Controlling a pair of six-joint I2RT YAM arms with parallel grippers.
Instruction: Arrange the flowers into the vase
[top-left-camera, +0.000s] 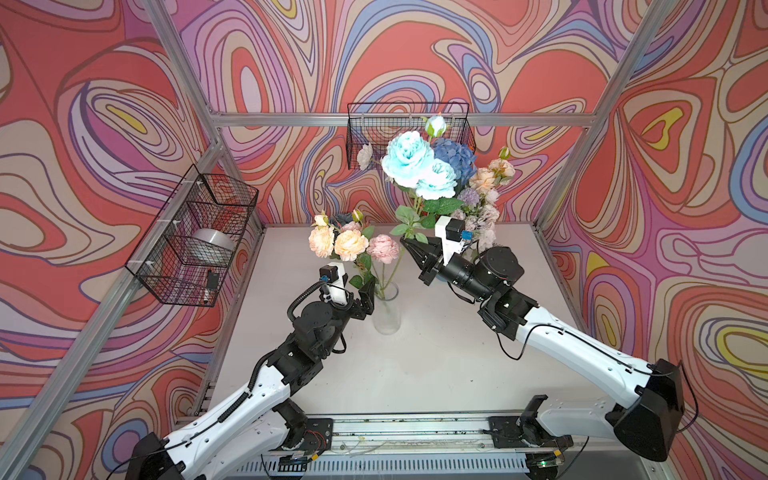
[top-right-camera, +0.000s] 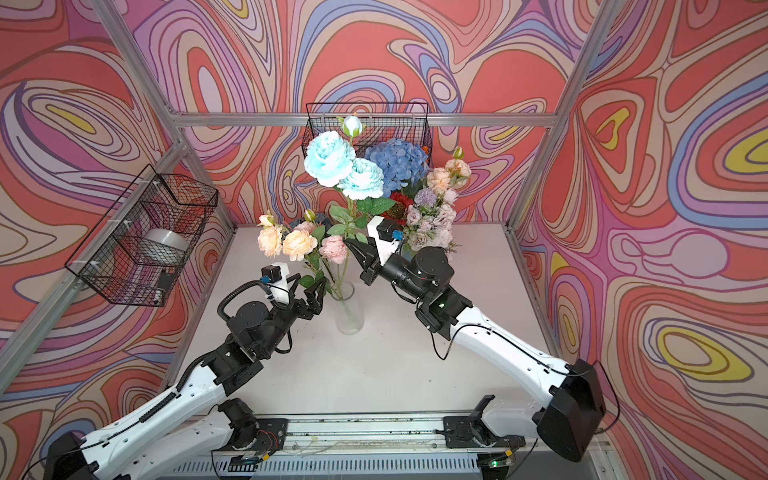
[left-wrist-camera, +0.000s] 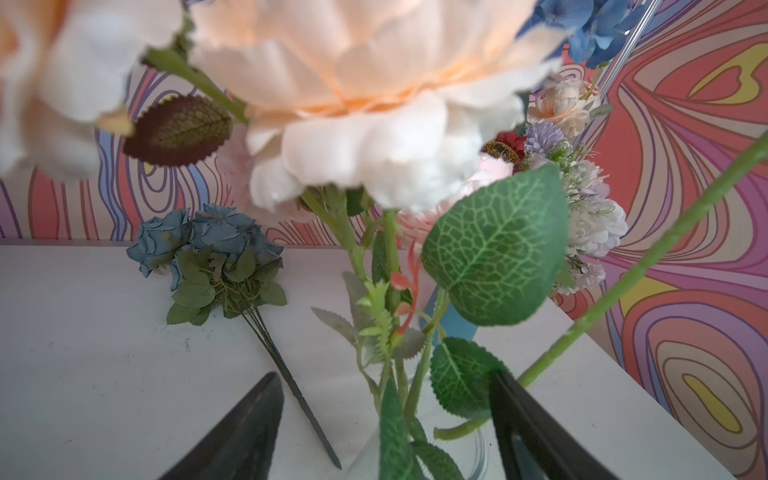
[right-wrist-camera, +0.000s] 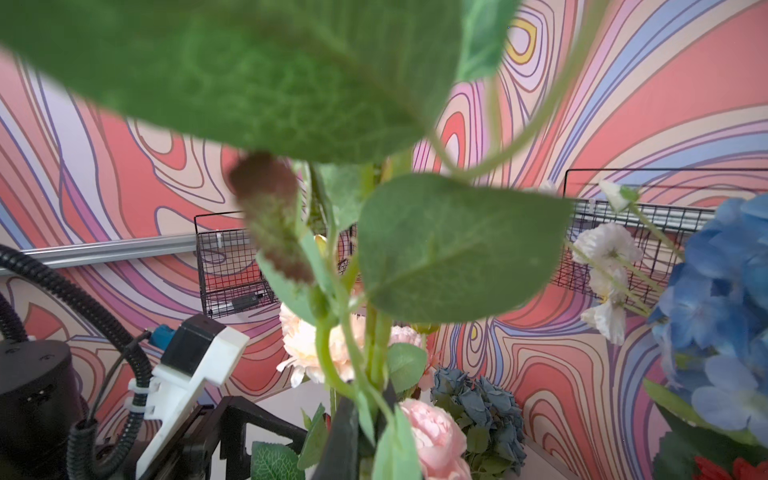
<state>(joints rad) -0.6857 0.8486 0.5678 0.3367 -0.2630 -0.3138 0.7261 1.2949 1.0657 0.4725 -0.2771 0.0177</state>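
Observation:
The green stem goes straight down toward the vase's opening (top-left-camera: 385, 291) and inside next, before my right gripper releases it. The stem's lower end only reaches the vase's rim.
A clear glass vase (top-left-camera: 386, 309) (top-right-camera: 348, 311) stands mid-table with cream and pink flowers (top-left-camera: 351, 243) (top-right-camera: 297, 243) in it. My left gripper (top-left-camera: 368, 297) (top-right-camera: 309, 286) (left-wrist-camera: 385, 376) is open beside the vase's mouth, its fingers either side of those stems without touching them. My right gripper (top-left-camera: 405, 241) (top-right-camera: 350, 242) (right-wrist-camera: 365, 424) is shut on the green stem (left-wrist-camera: 648, 257) of tall pale-blue roses (top-left-camera: 409, 160) (top-right-camera: 330, 158). That stem slants down, and its lower end is at the vase's rim. Dusty-blue roses (left-wrist-camera: 208, 245) (right-wrist-camera: 478, 407) lie on the table behind the vase.
A bunch with a blue hydrangea (top-left-camera: 455, 158) (top-right-camera: 399, 162), a red sunflower (top-right-camera: 399, 205) and lilac and cream blooms (top-right-camera: 432, 224) stands back right, behind my right arm. Wire baskets hang on the left wall (top-left-camera: 195, 241) and the back wall (top-left-camera: 374, 124).

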